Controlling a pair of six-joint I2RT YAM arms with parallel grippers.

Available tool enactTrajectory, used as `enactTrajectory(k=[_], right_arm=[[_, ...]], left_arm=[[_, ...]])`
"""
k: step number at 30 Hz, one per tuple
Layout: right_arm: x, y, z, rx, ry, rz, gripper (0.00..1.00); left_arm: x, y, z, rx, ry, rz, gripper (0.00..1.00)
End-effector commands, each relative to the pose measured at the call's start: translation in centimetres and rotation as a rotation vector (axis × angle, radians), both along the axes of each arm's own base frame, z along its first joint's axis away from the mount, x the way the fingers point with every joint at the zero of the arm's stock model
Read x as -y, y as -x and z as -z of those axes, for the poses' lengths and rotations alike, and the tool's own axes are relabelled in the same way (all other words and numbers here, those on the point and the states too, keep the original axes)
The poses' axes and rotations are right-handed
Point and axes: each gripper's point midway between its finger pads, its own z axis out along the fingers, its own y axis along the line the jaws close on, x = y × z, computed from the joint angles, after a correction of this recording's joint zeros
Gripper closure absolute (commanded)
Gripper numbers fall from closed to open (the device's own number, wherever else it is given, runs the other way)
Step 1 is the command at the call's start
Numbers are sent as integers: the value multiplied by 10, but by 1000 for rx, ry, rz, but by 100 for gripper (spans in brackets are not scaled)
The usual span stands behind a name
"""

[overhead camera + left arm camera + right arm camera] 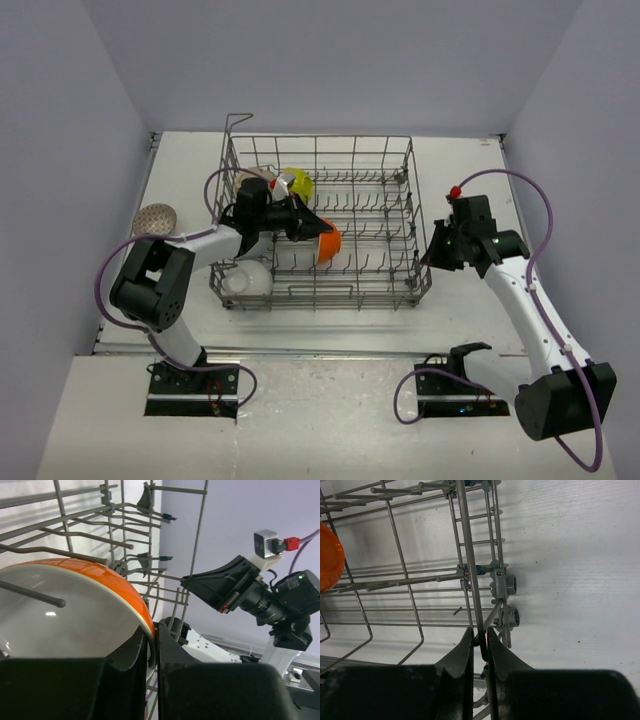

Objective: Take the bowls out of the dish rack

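The orange bowl (pixel 329 243) still sits among wires, so my left gripper needs to lift over the rack's side and lower beside the speckled grey dish to release.
The grey wire dish rack (pixel 365 215) stands mid-table. My left gripper (pixel 312 229) is inside it, shut on the rim of an orange bowl (pixel 329 243) with a white inside (pixel 60 620); the rim sits between the fingers (pixel 152 650). A yellow-green bowl (pixel 297 183) stands in the rack's far left corner, partly hidden by my left arm. A white bowl (pixel 248 278) lies at the rack's near left corner; I cannot tell if it is inside or outside. My right gripper (pixel 432 258) is shut on the rack's right rim wire (pixel 475 605), with the orange bowl (pixel 330 557) at the left edge.
A speckled grey dish (pixel 154 218) lies on the table left of the rack. A bent wire handle (pixel 238 118) rises at the rack's far left corner. Purple walls close in the table on the left, right and far sides.
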Motion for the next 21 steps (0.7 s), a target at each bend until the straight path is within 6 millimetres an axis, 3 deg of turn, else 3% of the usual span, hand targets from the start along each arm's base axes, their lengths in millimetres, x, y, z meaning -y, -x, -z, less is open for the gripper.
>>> enactTrajectory(k=[1,9,21], right_arm=[[-3,-6,1,-9,-25,39,100],[-3,-9,0,-9,-23,40,100],[-2,-8,1,-13,-19,40,100]], left_arm=[[8,6,-95,245,232,46,100],[8,9,-107,252,266,58,100],[10,5,-156,337,301,67,100]])
